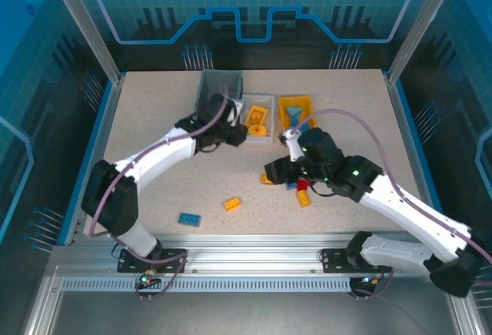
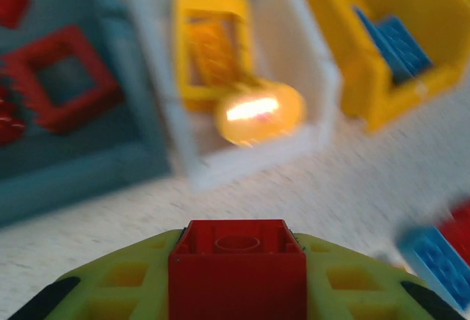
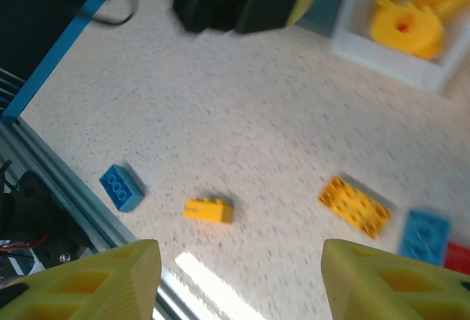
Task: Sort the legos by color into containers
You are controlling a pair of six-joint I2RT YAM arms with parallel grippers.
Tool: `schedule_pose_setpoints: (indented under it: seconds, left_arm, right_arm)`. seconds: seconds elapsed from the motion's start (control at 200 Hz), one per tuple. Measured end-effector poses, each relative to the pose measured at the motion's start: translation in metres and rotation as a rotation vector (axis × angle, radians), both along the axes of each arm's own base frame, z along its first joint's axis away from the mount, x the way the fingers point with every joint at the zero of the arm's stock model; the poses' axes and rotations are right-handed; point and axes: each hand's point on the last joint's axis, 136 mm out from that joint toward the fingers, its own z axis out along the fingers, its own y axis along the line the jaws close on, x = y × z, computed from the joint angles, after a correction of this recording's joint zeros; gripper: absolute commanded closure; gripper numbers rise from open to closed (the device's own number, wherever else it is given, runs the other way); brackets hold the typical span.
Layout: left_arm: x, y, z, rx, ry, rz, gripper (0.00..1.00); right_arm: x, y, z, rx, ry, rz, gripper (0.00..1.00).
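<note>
I need to move the red brick outward next with my left gripper, to let it go over the far part of the dark grey bin [image 2: 73,169].
My left gripper [image 2: 237,280] is shut on a red lego brick [image 2: 237,265], hovering in front of the containers [image 1: 233,134]. The dark grey bin [image 2: 73,169] holds red frames [image 2: 64,78]. Yellow pieces [image 2: 213,48] lie in the white bin [image 2: 257,157], and blue bricks [image 2: 396,45] in the yellow-orange bin [image 2: 382,103]. My right gripper [image 3: 239,261] is open above the table, over loose legos: a blue brick [image 3: 122,187], a small yellow brick [image 3: 208,210], a yellow plate [image 3: 355,206], another blue brick [image 3: 424,235] and a red one [image 3: 459,257].
The three bins stand side by side at the back middle of the speckled table [image 1: 154,120]. A metal rail [image 1: 254,250] runs along the near edge. Blue side walls [image 1: 96,131] border the table. Loose bricks cluster under the right arm [image 1: 301,189].
</note>
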Motion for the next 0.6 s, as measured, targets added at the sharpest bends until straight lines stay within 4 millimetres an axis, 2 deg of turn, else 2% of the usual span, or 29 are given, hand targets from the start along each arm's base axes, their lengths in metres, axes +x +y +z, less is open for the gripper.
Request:
schedule_pose_setpoints:
  seconds: [0.075, 0.16, 0.295, 0.445, 0.6]
  left_arm:
    - [0.037, 0.021, 0.002, -0.018, 0.000, 0.090, 0.78]
    - [0.076, 0.040, 0.002, -0.034, -0.004, 0.168, 0.77]
    - [0.131, 0.059, -0.013, -0.056, 0.010, 0.258, 0.77]
    - [0.168, 0.071, -0.041, -0.079, 0.050, 0.318, 0.76]
    - [0.192, 0.075, -0.065, -0.111, 0.086, 0.345, 0.69]
  right_arm:
    - [0.012, 0.023, 0.002, 0.001, -0.040, 0.023, 0.40]
    - [0.033, 0.043, 0.008, 0.014, -0.089, 0.012, 0.41]
    - [0.064, 0.069, 0.013, 0.035, -0.149, -0.012, 0.41]
    - [0.093, 0.092, 0.013, 0.049, -0.196, -0.045, 0.40]
    - [0.111, 0.095, 0.008, 0.053, -0.207, -0.078, 0.40]
